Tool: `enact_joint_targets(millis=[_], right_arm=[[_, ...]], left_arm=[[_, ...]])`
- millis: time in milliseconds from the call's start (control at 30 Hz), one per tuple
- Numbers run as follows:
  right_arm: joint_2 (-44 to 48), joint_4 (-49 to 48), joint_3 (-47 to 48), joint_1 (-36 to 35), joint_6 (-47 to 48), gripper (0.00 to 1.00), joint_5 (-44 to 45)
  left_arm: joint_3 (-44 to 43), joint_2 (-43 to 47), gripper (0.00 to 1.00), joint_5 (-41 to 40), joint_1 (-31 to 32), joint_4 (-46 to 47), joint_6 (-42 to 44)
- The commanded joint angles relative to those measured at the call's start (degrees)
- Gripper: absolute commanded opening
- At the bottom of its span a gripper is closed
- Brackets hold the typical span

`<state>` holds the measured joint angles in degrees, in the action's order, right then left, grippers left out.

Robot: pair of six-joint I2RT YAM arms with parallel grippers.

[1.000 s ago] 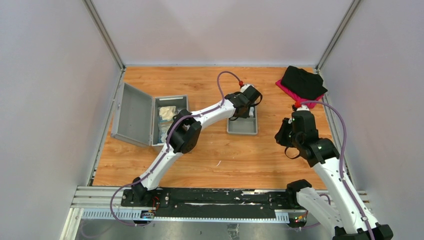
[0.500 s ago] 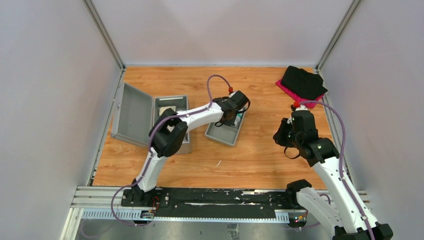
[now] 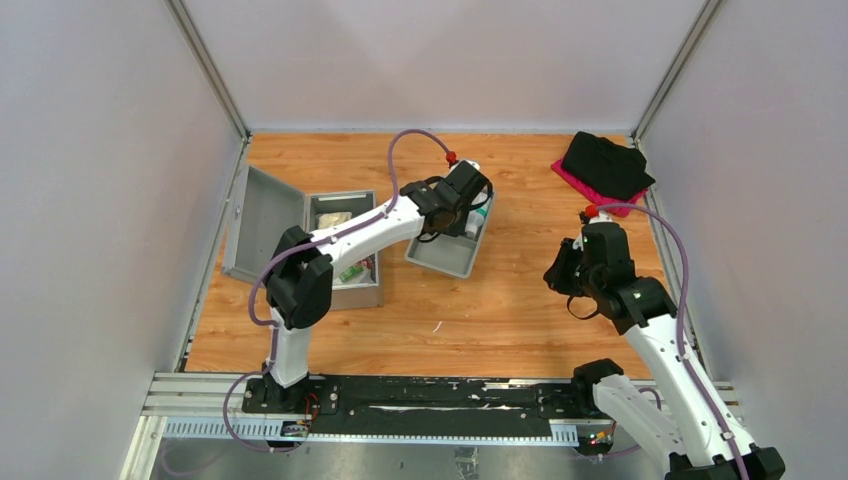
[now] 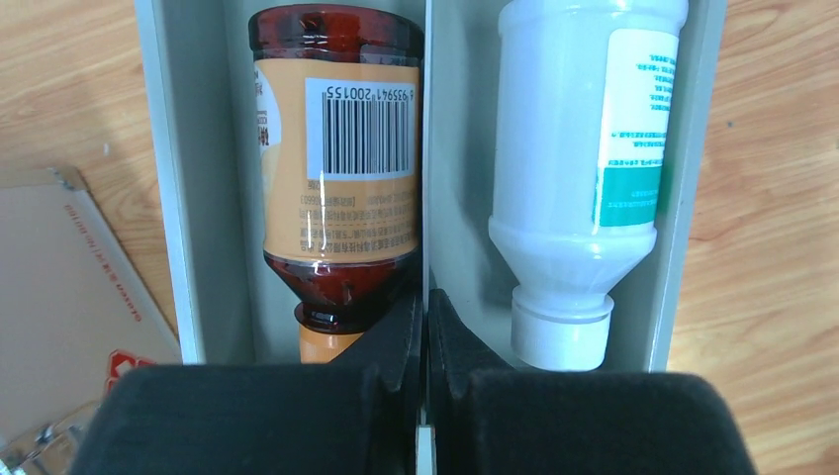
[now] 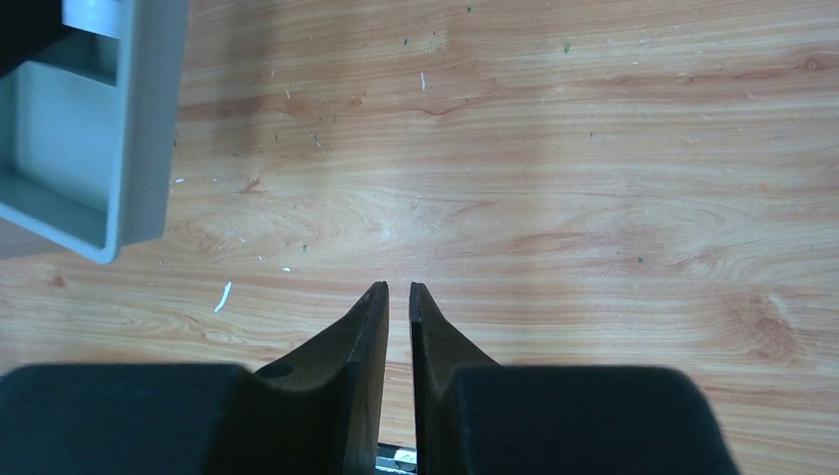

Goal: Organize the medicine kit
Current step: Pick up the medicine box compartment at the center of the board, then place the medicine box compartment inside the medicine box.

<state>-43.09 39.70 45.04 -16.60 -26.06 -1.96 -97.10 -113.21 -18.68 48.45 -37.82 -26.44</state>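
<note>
The left gripper should next move over the open kit box [image 3: 345, 296], which lies to its left in the top view, then lower the tray [image 3: 440, 258] and release it.
A grey divided tray [image 3: 440, 258] is held up in the air, turned, just right of the open grey medicine kit box [image 3: 345, 296]. In the left wrist view the tray holds a brown bottle with an orange label [image 4: 336, 168] in its left slot and a white bottle [image 4: 584, 148] in its right slot. My left gripper [image 4: 425, 297] is shut on the tray's middle divider [image 4: 425, 148]; it also shows in the top view [image 3: 458, 205]. My right gripper [image 5: 398, 289] is shut and empty above bare wood, right of the tray's corner [image 5: 139, 129].
The kit's lid [image 3: 262, 230] stands open to the left, and packets lie inside the box. A black cloth [image 3: 605, 165] lies on a pink item at the back right. The kit box's outer side, with its latch [image 4: 59, 267], shows left of the tray.
My left gripper has pulled the tray left toward the kit box and turned it. The right arm has barely moved.
</note>
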Motion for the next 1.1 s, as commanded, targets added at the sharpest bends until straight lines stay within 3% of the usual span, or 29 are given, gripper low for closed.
enact_joint_targets(millis=[0,300,633,1067], right_arm=[[0.9,-0.1,-1.0,0.9,-0.8,0.18,-0.8],[0.2,-1.8,-2.8,0.9,-1.6,0.18,-2.0],[-2.8,-4.5,-4.0,0.9,-2.6,0.18,-5.1],[-3.4,-4.9,-4.6,0.9,-3.0,0.17,-5.9]], left_arm=[[-2.9,5.1,0.00,-2.5,-0.6,-1.7,-1.0],[4.1,19.1,0.00,-6.4,-6.7,-7.0,-3.9],[21.6,36.9,0.00,-7.7,-18.4,-7.3,-5.7],[32.5,39.7,0.00,1.4,-24.8,1.4,0.5]])
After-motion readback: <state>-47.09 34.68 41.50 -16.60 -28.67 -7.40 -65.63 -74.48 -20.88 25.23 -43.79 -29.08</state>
